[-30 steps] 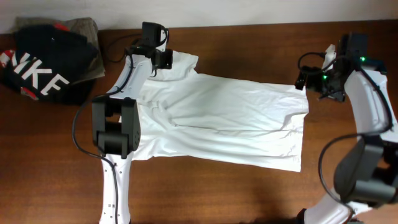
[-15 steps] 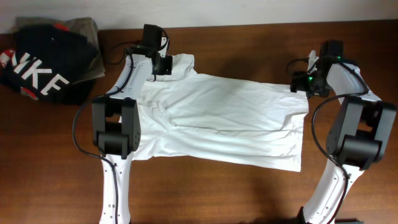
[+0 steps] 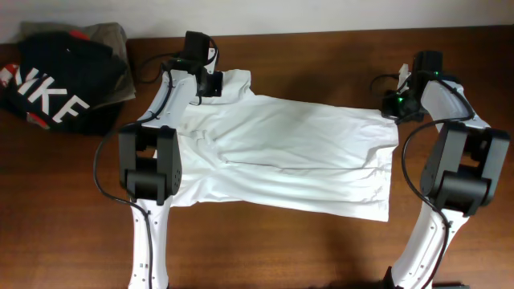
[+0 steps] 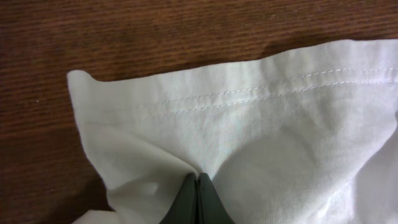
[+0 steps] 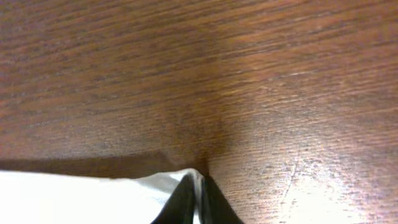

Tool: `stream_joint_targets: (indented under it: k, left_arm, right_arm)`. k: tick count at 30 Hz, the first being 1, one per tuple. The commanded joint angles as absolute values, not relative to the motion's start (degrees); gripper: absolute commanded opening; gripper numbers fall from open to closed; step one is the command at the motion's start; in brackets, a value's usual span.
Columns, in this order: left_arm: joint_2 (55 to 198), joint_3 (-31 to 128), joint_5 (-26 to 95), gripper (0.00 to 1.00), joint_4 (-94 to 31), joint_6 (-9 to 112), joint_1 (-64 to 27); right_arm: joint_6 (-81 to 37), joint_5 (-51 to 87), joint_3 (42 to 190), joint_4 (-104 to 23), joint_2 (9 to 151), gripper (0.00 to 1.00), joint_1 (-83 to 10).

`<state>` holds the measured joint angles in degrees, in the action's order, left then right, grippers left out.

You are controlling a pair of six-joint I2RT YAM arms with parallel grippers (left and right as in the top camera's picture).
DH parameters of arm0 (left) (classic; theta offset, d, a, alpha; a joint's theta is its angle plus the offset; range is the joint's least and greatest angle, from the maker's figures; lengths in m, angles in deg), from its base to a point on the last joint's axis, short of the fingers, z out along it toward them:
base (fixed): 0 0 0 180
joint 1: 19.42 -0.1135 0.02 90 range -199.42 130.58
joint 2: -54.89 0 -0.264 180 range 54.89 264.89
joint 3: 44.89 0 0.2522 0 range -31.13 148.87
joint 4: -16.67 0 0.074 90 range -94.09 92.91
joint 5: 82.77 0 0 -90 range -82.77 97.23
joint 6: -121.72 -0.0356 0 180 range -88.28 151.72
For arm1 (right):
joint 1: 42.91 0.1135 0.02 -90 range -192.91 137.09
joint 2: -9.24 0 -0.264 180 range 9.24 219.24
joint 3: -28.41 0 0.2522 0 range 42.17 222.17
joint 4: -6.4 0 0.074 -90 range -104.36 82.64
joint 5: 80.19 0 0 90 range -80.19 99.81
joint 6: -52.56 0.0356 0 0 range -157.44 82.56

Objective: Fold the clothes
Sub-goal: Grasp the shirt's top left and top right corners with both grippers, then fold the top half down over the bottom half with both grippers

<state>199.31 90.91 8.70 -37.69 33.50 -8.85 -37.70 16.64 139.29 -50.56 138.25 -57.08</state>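
The T-shirt's near half [image 3: 188, 163] is back from the gripper toward my base, so my left gripper should next lift the sleeve, carry it back over that near half and release it.
A white T-shirt [image 3: 289, 156] lies spread flat across the brown table [image 3: 321, 56], collar end to the left. At its far left sleeve my left gripper [image 3: 201, 87] is shut on the cloth. In the left wrist view the dark fingertips [image 4: 198, 186] pinch a fold of the T-shirt [image 4: 267, 118] below the stitched hem. My right gripper [image 3: 391, 110] sits at the far right corner of the hem. In the right wrist view that right gripper [image 5: 198, 183] has its jaws closed on a thin edge of the white cloth [image 5: 93, 199].
A pile of dark clothes [image 3: 60, 80] with white lettering and a grey garment sits at the table's far left corner. Black cables [image 3: 148, 68] run beside the left arm. Both arm bases stand at the near edge.
The right arm swung in to the shirt's far right hem corner and its gripper shut on the cloth. The left gripper kept its hold on the sleeve.
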Motion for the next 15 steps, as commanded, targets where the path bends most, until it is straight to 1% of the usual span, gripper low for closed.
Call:
stream_joint_targets:
  k: [1,4,8,11,15]
  left_arm:
    - [194.22,90.82,8.50,0.00,-38.76,33.85,-8.87]
    - [189.46,90.82,8.44,0.00,-40.29,33.85,-9.00]
    - [184.41,90.82,8.29,0.00,-48.64,33.85,-10.33]
    - [184.08,90.82,8.33,0.00,-55.04,33.90,-11.75]
    - [183.86,90.82,8.33,0.00,-61.99,33.87,-13.66]
  right_arm:
    - [-35.90,16.66,143.71,-54.67,139.71,0.04,-57.21]
    - [-31.93,16.70,150.66,-62.43,139.67,0.04,-57.63]
    - [-30.94,16.90,160.65,-76.29,139.64,0.04,-57.61]
    - [-29.43,16.88,163.57,-84.24,139.30,0.04,-57.61]
    - [-27.23,16.96,163.60,-90.01,137.96,0.04,-57.67]
